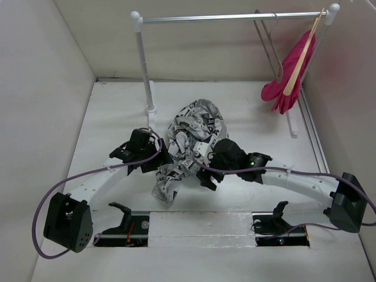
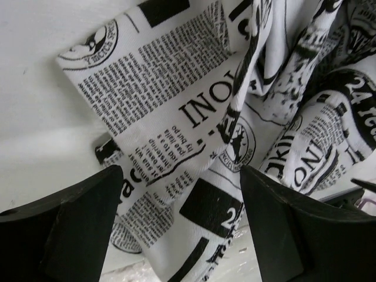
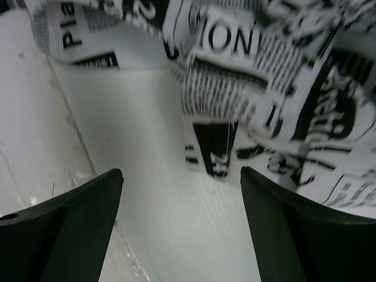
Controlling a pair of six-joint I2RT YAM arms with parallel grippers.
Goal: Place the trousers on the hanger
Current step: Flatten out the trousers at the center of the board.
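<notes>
The left gripper has a fold of the trousers below it, between its open fingers, so it will next go down and a little back toward its base onto the fold and close.
The trousers (image 1: 191, 138), white with black newspaper print, lie crumpled in a heap at the table's middle. The hanger (image 1: 268, 48), thin grey wire, hangs empty on the rail at the back right. My left gripper (image 1: 161, 162) is at the heap's left side. In the left wrist view it (image 2: 182, 197) is open, with a fold of the trousers (image 2: 194, 147) lying between its fingers. My right gripper (image 1: 207, 177) is at the heap's right front. In the right wrist view it (image 3: 182, 197) is open over bare table, the trousers (image 3: 276, 88) just ahead of it.
A white clothes rail (image 1: 235, 17) stands across the back, its left post (image 1: 145, 64) just behind the heap. A pale wooden hanger (image 1: 302, 56) with a pink garment (image 1: 288, 79) hangs at the rail's right end. White walls close in on both sides.
</notes>
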